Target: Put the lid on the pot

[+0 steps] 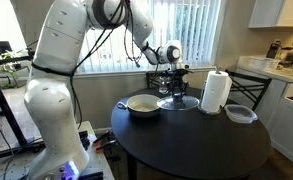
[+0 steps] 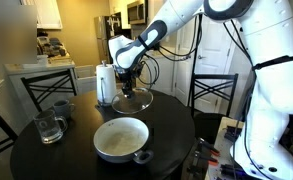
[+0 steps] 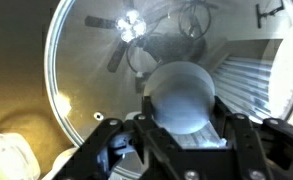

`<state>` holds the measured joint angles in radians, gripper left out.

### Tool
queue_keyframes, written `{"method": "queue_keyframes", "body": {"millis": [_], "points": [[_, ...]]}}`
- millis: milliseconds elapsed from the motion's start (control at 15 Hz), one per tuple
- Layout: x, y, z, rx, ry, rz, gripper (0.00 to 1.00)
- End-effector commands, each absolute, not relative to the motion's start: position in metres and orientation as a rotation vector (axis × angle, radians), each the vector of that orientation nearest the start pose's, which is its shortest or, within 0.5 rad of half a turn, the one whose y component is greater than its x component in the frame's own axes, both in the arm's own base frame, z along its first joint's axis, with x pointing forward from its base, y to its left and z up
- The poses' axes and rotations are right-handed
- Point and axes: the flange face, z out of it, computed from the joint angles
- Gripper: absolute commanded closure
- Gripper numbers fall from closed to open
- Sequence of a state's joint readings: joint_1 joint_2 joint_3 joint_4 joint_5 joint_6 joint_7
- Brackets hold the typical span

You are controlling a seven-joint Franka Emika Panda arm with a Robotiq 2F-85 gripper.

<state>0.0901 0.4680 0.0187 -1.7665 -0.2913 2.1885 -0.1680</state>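
Observation:
The pot is uncovered, so my gripper should next carry the lid by its knob away from the paper towel roll, down onto the pot's open top (image 2: pixel 121 136), and let go.
The pot (image 1: pixel 142 104) sits on the dark round table, cream-white inside, grey outside; it also shows in an exterior view (image 2: pixel 121 139). The glass lid (image 1: pixel 178 101) is held up beside the pot, toward the paper towel roll, and shows in an exterior view (image 2: pixel 134 97). My gripper (image 1: pixel 174 83) reaches down over the lid's centre. In the wrist view the lid (image 3: pixel 96 70) fills the frame and my gripper (image 3: pixel 183 125) is shut on its knob (image 3: pixel 181 95). The lid looks level and is off the table.
A paper towel roll (image 1: pixel 217 91) stands by the lid. A clear container lies near the table edge. A glass mug (image 2: pixel 49 127) stands on the table. Chairs (image 2: pixel 46 88) surround the table (image 1: pixel 186 145).

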Motion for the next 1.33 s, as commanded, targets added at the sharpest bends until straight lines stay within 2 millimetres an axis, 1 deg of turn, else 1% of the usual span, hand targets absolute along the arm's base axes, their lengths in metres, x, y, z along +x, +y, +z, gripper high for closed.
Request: {"method": "queue_keyframes", "body": {"millis": [0, 133, 267, 333, 467, 600, 667, 800, 1000, 1267], "points": [[0.631, 0.076, 0.305, -3.274, -0.958, 0.114, 0.67], [0.618, 0.088, 0.3, -3.28, -1.04, 0.128, 0.67], [0.604, 0.101, 0.303, -3.285, -1.126, 0.123, 0.67], [0.598, 0.107, 0.306, -3.288, -1.167, 0.113, 0.67], [0.583, 0.119, 0.321, -3.289, -1.241, 0.061, 0.67], [0.573, 0.132, 0.332, -3.276, -1.308, 0.015, 0.67], [0.572, 0.14, 0.334, -3.26, -1.34, -0.004, 0.67], [0.576, 0.153, 0.334, -3.219, -1.363, -0.048, 0.67], [0.588, 0.175, 0.322, -3.146, -1.37, -0.118, 0.67], [0.594, 0.204, 0.303, -3.064, -1.412, -0.161, 0.67]]}}
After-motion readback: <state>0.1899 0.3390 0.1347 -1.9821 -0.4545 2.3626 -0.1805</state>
